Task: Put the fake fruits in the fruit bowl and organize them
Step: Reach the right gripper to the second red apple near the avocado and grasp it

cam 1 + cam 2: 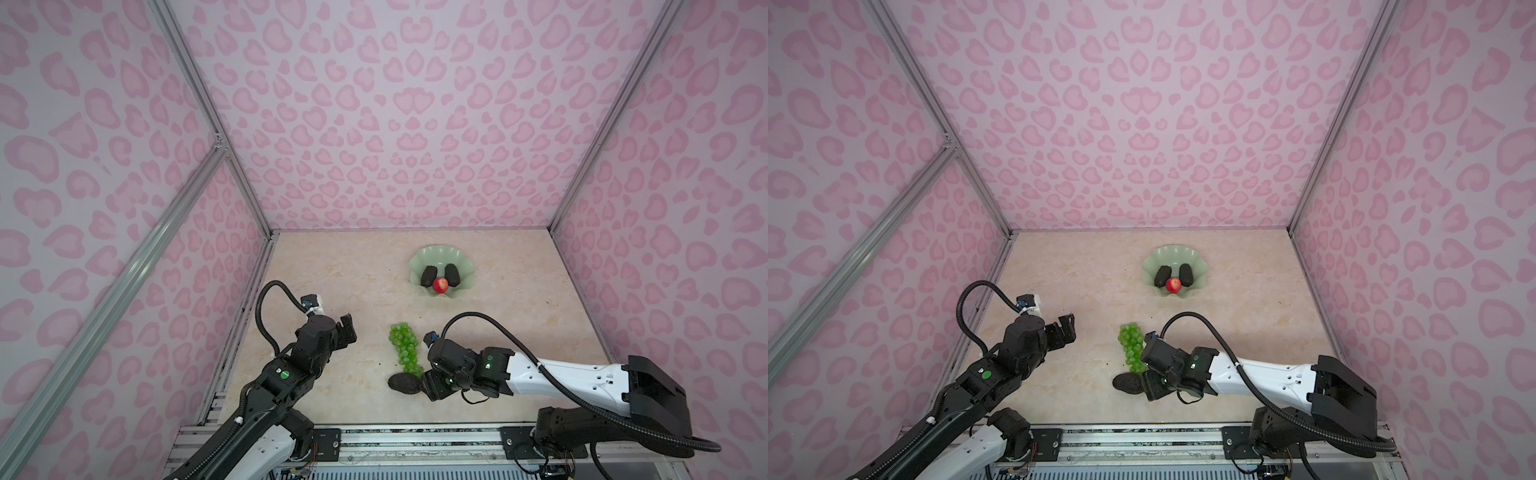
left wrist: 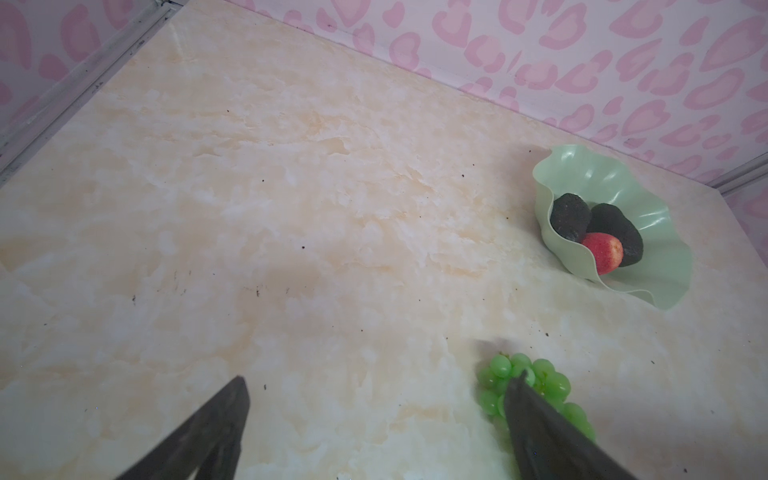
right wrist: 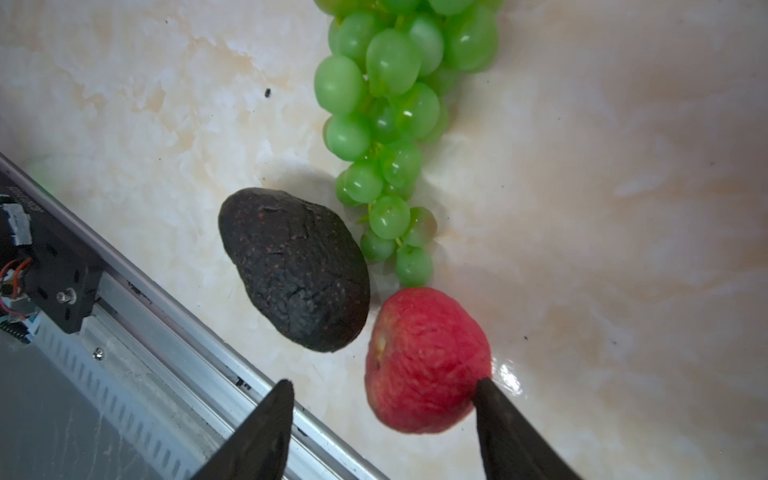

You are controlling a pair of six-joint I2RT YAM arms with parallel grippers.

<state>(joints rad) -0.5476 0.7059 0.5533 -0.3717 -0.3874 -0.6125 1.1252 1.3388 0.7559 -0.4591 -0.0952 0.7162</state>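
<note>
The robot's right gripper will go further down over the second red apple (image 3: 428, 364), which already lies between the open fingers, and both fingers will close on the apple's sides.
The mint-green fruit bowl (image 1: 440, 253) (image 1: 1173, 254) (image 2: 582, 166) stands at the back and holds two dark avocados (image 1: 427, 276) (image 1: 453, 275) and a red apple (image 1: 440, 285) (image 2: 602, 253). The green grapes (image 1: 403, 347) (image 3: 390, 104) lie mid-table, with a third avocado (image 1: 404, 383) (image 3: 295, 270) at their near end. My right gripper (image 1: 428, 384) (image 3: 382, 382) is open low beside them. A second red apple (image 3: 424, 361) lies between its jaws; one fingertip (image 3: 484, 392) touches it, the other stands apart. This apple is hidden in both top views. My left gripper (image 1: 347, 330) (image 2: 378, 378) hangs open and empty, left of the grapes.
The metal rail (image 3: 199, 332) at the table's front edge runs close to the right gripper and the loose avocado. Pink patterned walls close in the back and both sides. Bare marble tabletop (image 1: 332, 270) stretches between the left gripper and the bowl.
</note>
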